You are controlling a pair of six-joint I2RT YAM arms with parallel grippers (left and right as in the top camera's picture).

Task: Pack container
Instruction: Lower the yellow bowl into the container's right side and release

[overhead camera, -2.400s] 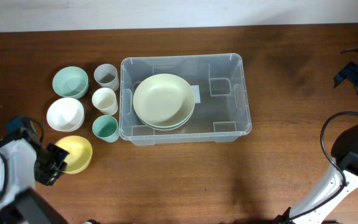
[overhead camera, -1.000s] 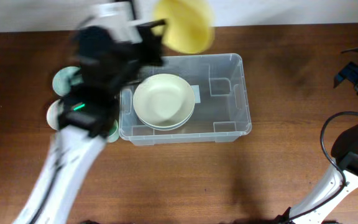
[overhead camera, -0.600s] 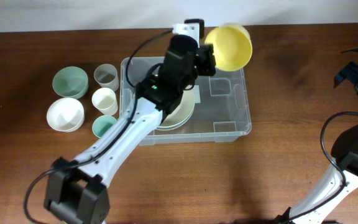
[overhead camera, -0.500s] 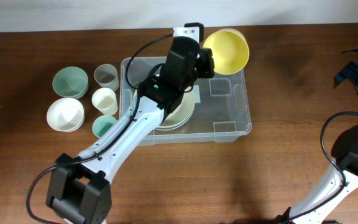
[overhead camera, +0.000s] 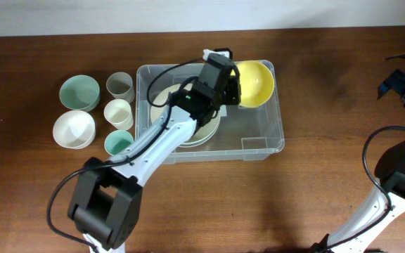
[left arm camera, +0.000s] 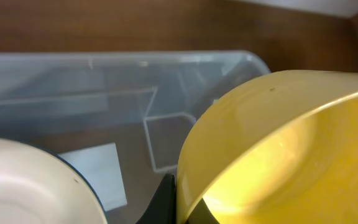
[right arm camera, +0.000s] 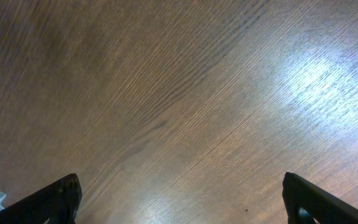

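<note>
The yellow bowl [overhead camera: 256, 83] comes down beside the plates next, where the container's bottom is bare, as my left gripper moves down and back from the container's far side.
The clear container [overhead camera: 262, 133] stands mid-table with cream plates [overhead camera: 181, 119] stacked in its left half. My left gripper [overhead camera: 233, 86] is shut on the rim of a yellow bowl [overhead camera: 256, 83], which hangs tilted over the container's back right part. In the left wrist view the yellow bowl [left arm camera: 278, 143] fills the right side, pinched at its rim by my dark fingers [left arm camera: 166, 202], with a plate [left arm camera: 30, 180] and the white label [left arm camera: 95, 168] below. My right gripper [right arm camera: 182, 205] is open over bare wood, far to the right.
Left of the container stand a green bowl [overhead camera: 78, 92], a white bowl [overhead camera: 74, 129], a grey cup [overhead camera: 119, 86], a cream cup [overhead camera: 118, 112] and a teal cup [overhead camera: 119, 144]. The right arm [overhead camera: 399, 176] stays at the table's right edge.
My left arm has carried the yellow bowl up from the table left of the container and right, to over its back right part. The right arm has not moved.
</note>
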